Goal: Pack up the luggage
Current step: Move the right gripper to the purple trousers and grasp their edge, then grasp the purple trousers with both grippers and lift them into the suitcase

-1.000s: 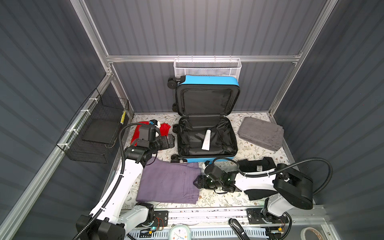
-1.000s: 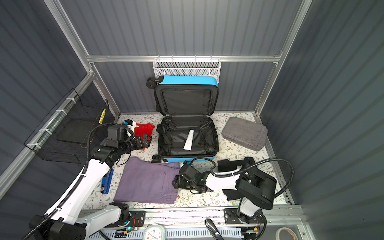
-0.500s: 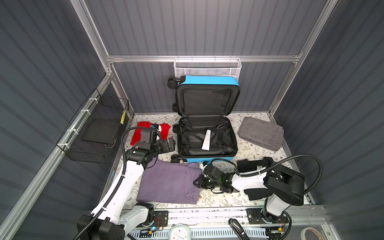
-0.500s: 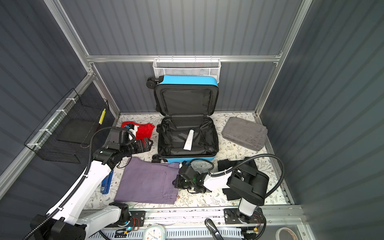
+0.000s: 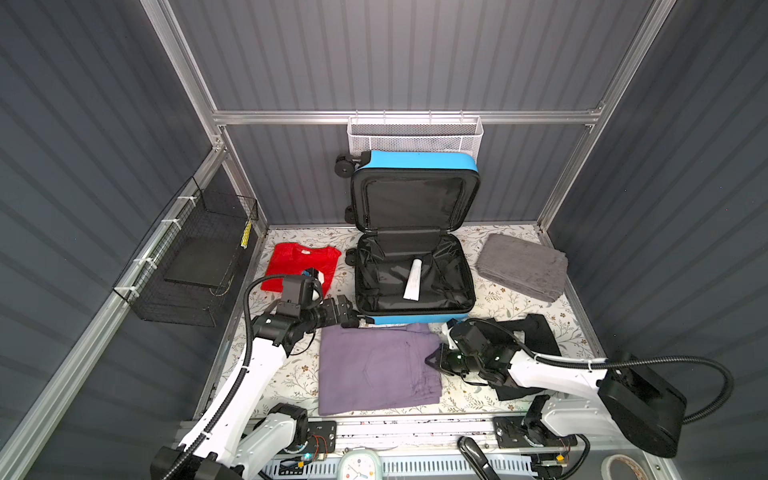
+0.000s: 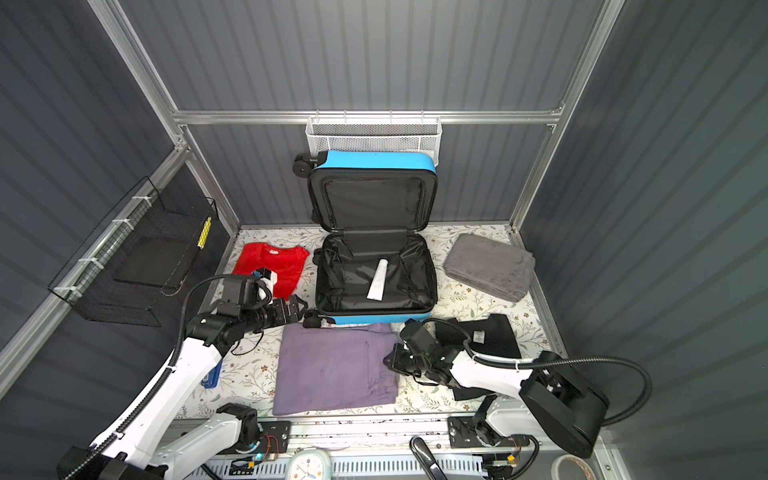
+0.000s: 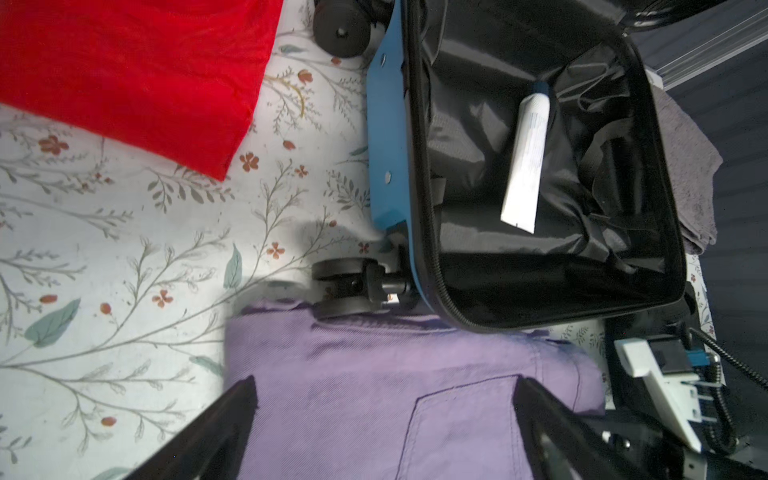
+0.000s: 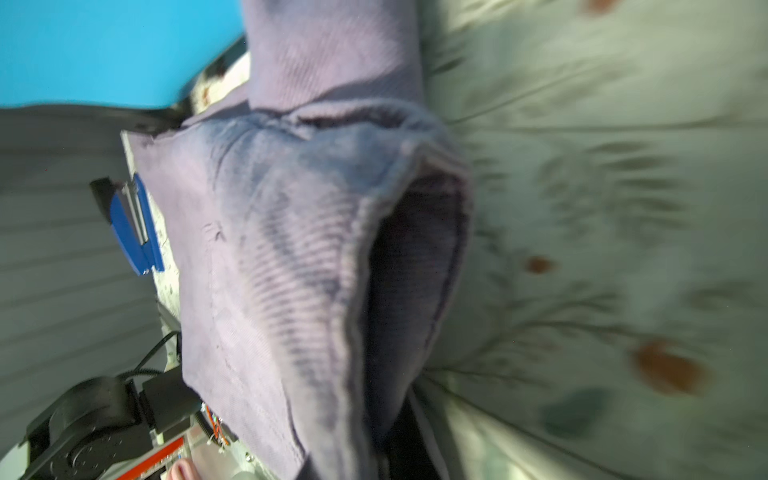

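The left gripper moves back and down onto the middle of the trousers' free side edge (image 5: 324,364) next, since my right gripper already holds the opposite edge.
The luggage (image 5: 415,321) (image 6: 374,320), a small blue suitcase, lies open near the back wall with its lid upright. A white tube (image 5: 413,279) rests on its black lining. Folded purple trousers (image 5: 374,368) (image 7: 374,365) lie flat in front of it. My right gripper (image 5: 434,360) (image 6: 391,360) is shut on the trousers' right edge, and the cloth (image 8: 311,249) bunches up at the jaws in the right wrist view. My left gripper (image 5: 353,318) (image 7: 384,399) stands open over the trousers' far left corner, beside the luggage's front wheel (image 7: 345,286), holding nothing.
A red shirt (image 5: 301,266) lies left of the luggage, a grey towel (image 5: 521,266) to its right, and a black garment (image 5: 536,332) under my right arm. A black wire basket (image 5: 195,257) hangs on the left wall and a white mesh basket (image 5: 415,133) on the back wall. A blue stapler (image 6: 212,376) lies at the left edge.
My right gripper has closed on the trousers' right edge. My left arm has come off the red shirt and swung forward to the trousers' far corner, still open.
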Robot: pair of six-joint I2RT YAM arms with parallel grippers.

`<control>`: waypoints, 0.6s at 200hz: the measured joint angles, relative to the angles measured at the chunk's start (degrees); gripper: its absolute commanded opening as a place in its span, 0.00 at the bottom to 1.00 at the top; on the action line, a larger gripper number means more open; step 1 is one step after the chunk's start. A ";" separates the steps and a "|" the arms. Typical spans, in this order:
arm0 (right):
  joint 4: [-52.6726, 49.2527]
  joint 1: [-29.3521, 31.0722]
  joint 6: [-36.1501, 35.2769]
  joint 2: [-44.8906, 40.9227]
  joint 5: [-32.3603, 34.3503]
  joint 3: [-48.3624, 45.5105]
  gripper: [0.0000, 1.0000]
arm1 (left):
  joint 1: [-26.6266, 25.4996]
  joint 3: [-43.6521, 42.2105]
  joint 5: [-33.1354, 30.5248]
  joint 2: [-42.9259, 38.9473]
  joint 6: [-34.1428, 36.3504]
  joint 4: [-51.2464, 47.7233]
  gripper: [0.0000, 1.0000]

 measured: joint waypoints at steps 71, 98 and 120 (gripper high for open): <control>-3.15 -4.31 -4.85 0.68 -3.48 -0.22 0.00 | -3.72 -12.83 -3.15 -2.23 -11.56 -1.49 0.87; -3.02 -4.37 -5.25 0.76 -3.63 -0.22 0.00 | -6.88 -18.03 -4.92 -4.33 -17.75 -1.68 0.87; -2.78 -4.42 -5.42 1.27 -4.00 -0.13 0.00 | -8.81 -20.26 -6.34 -5.14 -21.35 -1.75 0.87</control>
